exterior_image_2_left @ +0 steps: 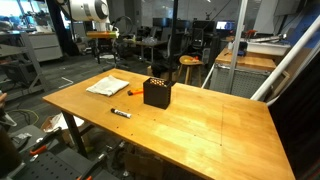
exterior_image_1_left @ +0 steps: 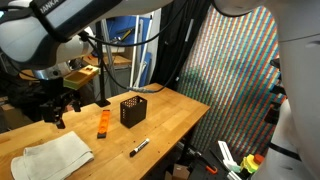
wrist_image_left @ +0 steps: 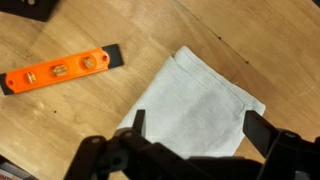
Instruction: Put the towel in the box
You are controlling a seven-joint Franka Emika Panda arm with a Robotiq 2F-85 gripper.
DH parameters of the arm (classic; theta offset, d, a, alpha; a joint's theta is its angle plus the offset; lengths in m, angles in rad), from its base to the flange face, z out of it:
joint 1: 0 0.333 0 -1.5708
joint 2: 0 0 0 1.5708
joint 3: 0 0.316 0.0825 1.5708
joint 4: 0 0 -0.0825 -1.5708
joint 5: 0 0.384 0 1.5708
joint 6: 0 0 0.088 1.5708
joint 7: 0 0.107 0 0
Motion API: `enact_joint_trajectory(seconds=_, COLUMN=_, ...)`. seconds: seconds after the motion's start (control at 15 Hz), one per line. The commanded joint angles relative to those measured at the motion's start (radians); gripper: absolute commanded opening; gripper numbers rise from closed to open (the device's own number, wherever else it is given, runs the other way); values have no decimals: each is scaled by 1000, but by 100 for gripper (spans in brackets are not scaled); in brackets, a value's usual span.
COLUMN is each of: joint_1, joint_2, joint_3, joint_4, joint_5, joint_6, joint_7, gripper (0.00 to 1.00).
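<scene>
My gripper should move down onto the towel's edge and close on the cloth, because the white towel (exterior_image_1_left: 49,154) (wrist_image_left: 190,119) is lying flat below my open fingers.
The white towel (exterior_image_1_left: 58,155) lies flat on the wooden table, also seen in an exterior view (exterior_image_2_left: 107,86) and in the wrist view (wrist_image_left: 195,100). The black mesh box (exterior_image_1_left: 133,110) stands upright near the table's middle, apart from the towel; it also shows in an exterior view (exterior_image_2_left: 157,92). My gripper (exterior_image_1_left: 58,108) hangs above the towel. In the wrist view the gripper (wrist_image_left: 200,128) is open and empty, its two fingers spread either side of the towel's near part.
An orange level (wrist_image_left: 65,68) lies between towel and box, also in an exterior view (exterior_image_1_left: 103,122). A black marker (exterior_image_1_left: 139,147) lies near the table's front edge. Chairs and lab clutter stand beyond the table (exterior_image_2_left: 220,130).
</scene>
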Motion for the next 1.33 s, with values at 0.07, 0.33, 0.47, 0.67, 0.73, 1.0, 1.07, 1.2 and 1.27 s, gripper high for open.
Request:
enact_joint_trajectory(seconds=0.07, joint_1=54, joint_2=178, joint_3=-23, joint_4=193, joint_5=-48, joint_6=-1, joint_7=-38, gripper=100)
enact_joint_trajectory(seconds=0.33, joint_1=83, joint_2=315, joint_3=-35, joint_4=336, joint_5=-71, joint_6=8, joint_7=-71, gripper=100)
enact_joint_trajectory(seconds=0.47, joint_1=91, joint_2=386, joint_3=-40, joint_4=405, joint_5=-76, joint_6=26, joint_7=-94, gripper=100)
enact_joint_trajectory(seconds=0.67, joint_1=93, joint_2=489, joint_3=-43, joint_4=499, joint_5=-67, joint_6=57, joint_7=-135, gripper=100)
enact_joint_trajectory(seconds=0.73, joint_1=92, joint_2=523, joint_3=-45, joint_4=531, joint_5=-64, joint_6=67, joint_7=-146, gripper=100)
enact_joint_trajectory(seconds=1.0, joint_1=85, joint_2=635, joint_3=-52, joint_4=621, joint_5=-58, joint_6=100, joint_7=-193, gripper=100)
enact_joint_trajectory(seconds=1.07, joint_1=83, joint_2=658, joint_3=-53, joint_4=636, joint_5=-55, joint_6=104, joint_7=-203, gripper=100)
enact_joint_trajectory(seconds=1.2, joint_1=83, joint_2=693, joint_3=-54, joint_4=662, joint_5=-51, joint_6=98, joint_7=-213, gripper=100)
enact_joint_trajectory(seconds=1.27, joint_1=85, joint_2=701, joint_3=-55, joint_4=669, joint_5=-52, joint_6=95, joint_7=-219, gripper=100)
